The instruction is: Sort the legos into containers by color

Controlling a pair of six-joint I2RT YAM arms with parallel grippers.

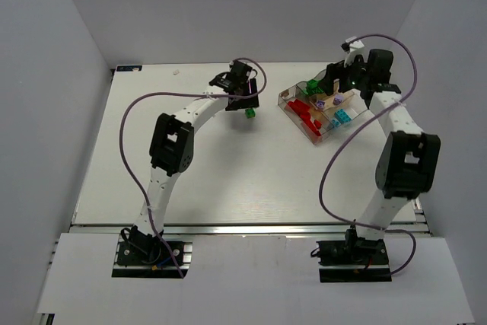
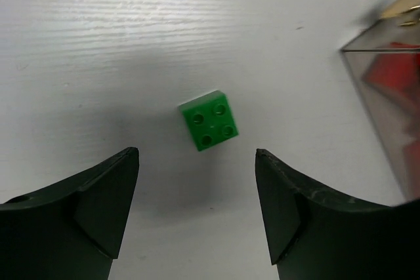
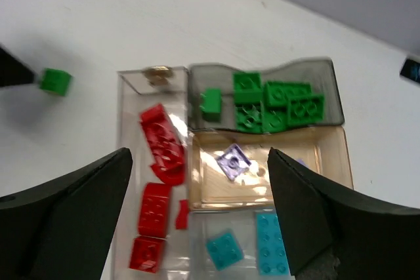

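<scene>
The robot next has to lower its left gripper and move it a little toward the tray, so the gripper's open fingers come around the green brick [image 1: 249, 113] [image 2: 209, 120] ahead of them.
A small green four-stud lego [image 2: 209, 120] lies alone on the white table, also in the top view [image 1: 249, 113] and the right wrist view [image 3: 54, 82]. My left gripper [image 2: 197, 162] is open and empty, hovering just short of it. The clear tray [image 1: 288, 95] at the back right holds sorted legos: several green [image 3: 275, 104], several red [image 3: 161, 145] including a curved one, two cyan [image 3: 272, 244], two pale purple [image 3: 233, 160]. My right gripper [image 3: 200, 162] is open and empty above the tray, over the purple bricks' compartment.
Grey walls enclose the white table [image 1: 190, 173] on three sides. The tray's near corner [image 2: 380, 70] shows at the right of the left wrist view, a short way from the green brick. Purple cables loop from both arms.
</scene>
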